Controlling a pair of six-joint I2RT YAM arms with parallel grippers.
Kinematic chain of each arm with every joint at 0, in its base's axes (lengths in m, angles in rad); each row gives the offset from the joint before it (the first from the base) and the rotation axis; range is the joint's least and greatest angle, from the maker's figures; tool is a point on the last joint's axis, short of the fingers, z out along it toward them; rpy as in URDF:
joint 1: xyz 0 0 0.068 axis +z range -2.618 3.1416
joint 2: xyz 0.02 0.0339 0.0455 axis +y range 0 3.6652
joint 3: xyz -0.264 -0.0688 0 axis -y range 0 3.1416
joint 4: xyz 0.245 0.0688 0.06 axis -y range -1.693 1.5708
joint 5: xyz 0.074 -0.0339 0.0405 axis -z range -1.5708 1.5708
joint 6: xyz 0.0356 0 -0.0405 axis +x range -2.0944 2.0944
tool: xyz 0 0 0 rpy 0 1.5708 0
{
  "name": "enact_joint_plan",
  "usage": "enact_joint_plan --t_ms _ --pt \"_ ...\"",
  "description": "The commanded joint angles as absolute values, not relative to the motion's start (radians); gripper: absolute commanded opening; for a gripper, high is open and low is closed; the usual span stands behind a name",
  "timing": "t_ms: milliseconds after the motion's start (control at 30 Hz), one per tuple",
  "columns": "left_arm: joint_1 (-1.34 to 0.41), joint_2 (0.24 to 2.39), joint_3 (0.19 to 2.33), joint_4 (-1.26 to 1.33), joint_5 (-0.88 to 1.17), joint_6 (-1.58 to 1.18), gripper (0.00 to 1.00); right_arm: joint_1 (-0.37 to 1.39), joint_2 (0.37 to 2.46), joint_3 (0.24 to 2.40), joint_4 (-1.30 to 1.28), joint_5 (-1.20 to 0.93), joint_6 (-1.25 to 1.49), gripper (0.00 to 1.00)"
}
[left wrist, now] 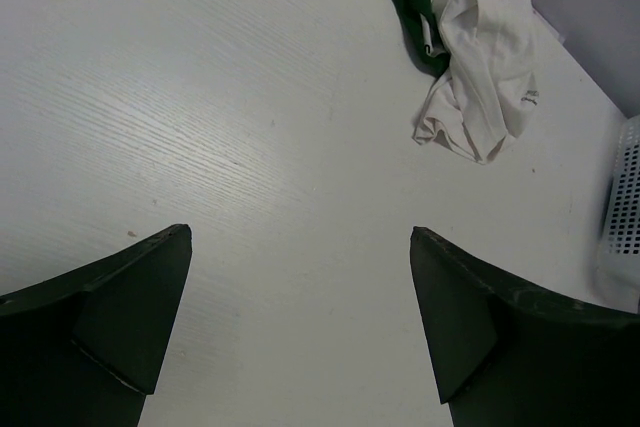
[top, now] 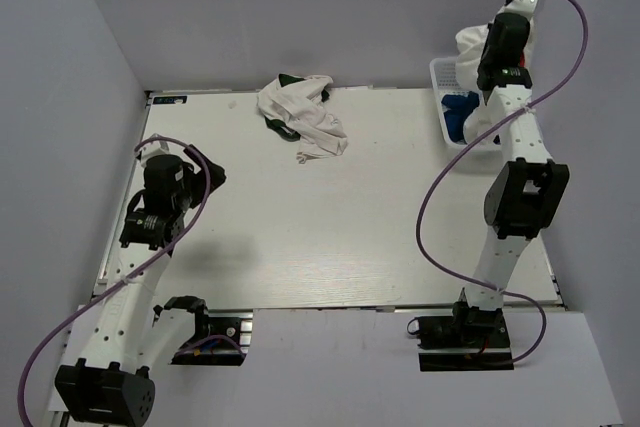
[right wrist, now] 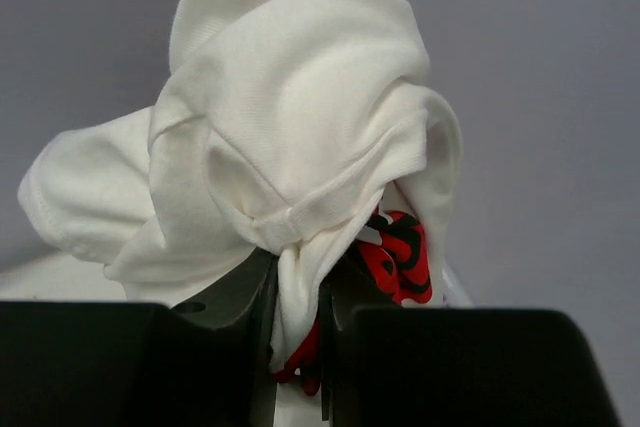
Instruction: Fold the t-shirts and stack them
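Observation:
The left gripper's open fingers are still short of the cloth, so next the left gripper will move outward and down to close on the green-trimmed t-shirt's side away from the basket.
A crumpled white t-shirt with dark green parts (top: 302,117) (left wrist: 478,57) lies at the back middle of the table. My right gripper (right wrist: 298,322) is shut on a white t-shirt with red print (right wrist: 290,147), bunched between its jaws and lifted above the basket (top: 447,107) at the back right; in the top view the shirt (top: 470,47) shows beside the arm. A royal blue shirt (top: 462,109) lies in the basket. My left gripper (left wrist: 300,287) (top: 205,175) hangs open over bare table at the left, apart from the green-trimmed shirt.
The white mesh basket (left wrist: 625,197) stands at the table's back right edge. Grey walls enclose the table on three sides. A purple cable loops around each arm.

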State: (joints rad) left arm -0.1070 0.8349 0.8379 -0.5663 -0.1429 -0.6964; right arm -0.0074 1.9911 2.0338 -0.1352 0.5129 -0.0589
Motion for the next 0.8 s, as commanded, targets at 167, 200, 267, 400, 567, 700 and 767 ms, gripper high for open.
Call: enact_joint_plan --t_ms 167,200,267,400,567,700,767 --pt "-0.101 0.884 0.871 -0.529 -0.123 -0.68 1.0 -0.103 2.117 1.908 -0.136 0.278 0.08 0.0" --pt "-0.101 0.899 0.871 -0.517 -0.133 -0.68 1.0 -0.103 2.181 1.916 -0.15 0.281 0.08 0.0" --pt "-0.112 0.945 0.894 -0.483 -0.133 -0.68 1.0 -0.106 2.238 1.928 -0.204 0.316 0.1 0.0" --pt "-0.112 1.093 0.977 -0.465 -0.083 -0.66 1.0 -0.104 2.301 2.032 -0.29 0.308 0.141 0.28" --pt "-0.112 1.333 1.142 -0.431 -0.009 -0.579 1.0 -0.075 2.134 1.981 -0.273 0.252 0.071 0.9" --pt "-0.112 1.549 1.276 -0.365 0.021 -0.496 1.0 0.033 1.927 1.795 -0.192 0.105 -0.047 0.9" --pt "-0.112 1.709 1.406 -0.342 0.057 -0.444 1.0 0.069 1.887 1.764 -0.187 0.075 -0.112 0.9"
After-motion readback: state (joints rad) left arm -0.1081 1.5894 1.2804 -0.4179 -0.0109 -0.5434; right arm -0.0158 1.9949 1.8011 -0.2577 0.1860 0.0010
